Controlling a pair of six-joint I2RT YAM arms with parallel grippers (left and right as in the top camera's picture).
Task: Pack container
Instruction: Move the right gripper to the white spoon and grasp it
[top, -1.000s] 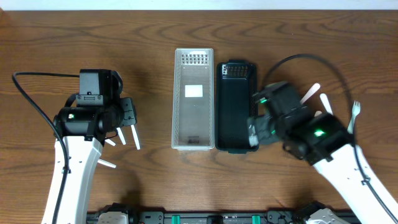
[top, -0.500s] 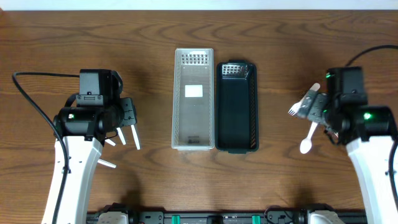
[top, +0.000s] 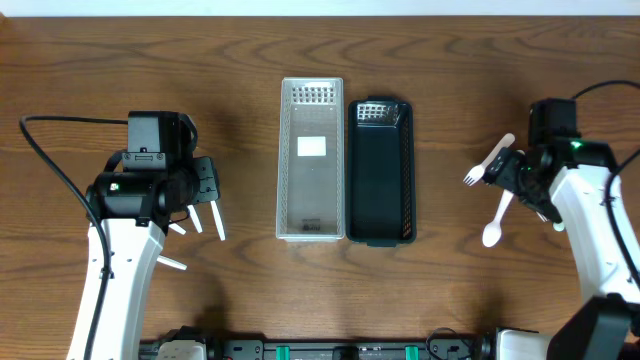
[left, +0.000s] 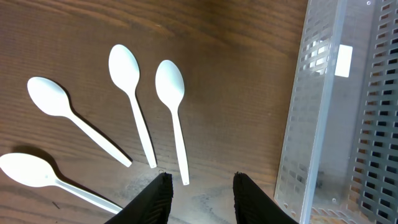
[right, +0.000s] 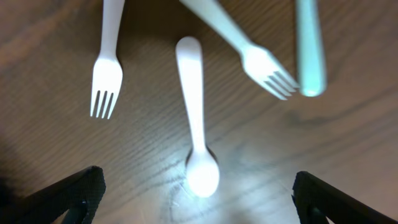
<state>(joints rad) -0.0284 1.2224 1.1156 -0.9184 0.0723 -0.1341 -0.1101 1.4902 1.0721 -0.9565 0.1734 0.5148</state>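
Observation:
The white spoon's bowl (top: 491, 235) (right: 203, 175) is below my right gripper's open fingers and nearer my base, so the gripper will move down and back onto it next.
A clear perforated container (top: 311, 160) lies mid-table, a black one (top: 380, 170) right beside it; both look empty. Several white spoons (top: 218, 220) lie fanned out on the left, under my left gripper (top: 207, 183). In the left wrist view its jaws (left: 200, 183) stand apart with nothing between them, just short of the spoon handles (left: 173, 106). My right gripper (top: 517, 176) hovers over a white spoon (top: 497, 220) and a fork (top: 476, 176). In the right wrist view that gripper (right: 199, 186) is wide open, the spoon's bowl (right: 202, 174) on the table between its fingertips.
Two white forks (right: 107, 68) (right: 255, 56) and a pale handle (right: 309, 50) lie around the spoon in the right wrist view. The clear container's wall (left: 323, 106) runs along the right of the left wrist view. Cables trail from both arms.
My right arm has swung from the black container's right side out to the utensils at the right. The left arm and the spoons have not moved.

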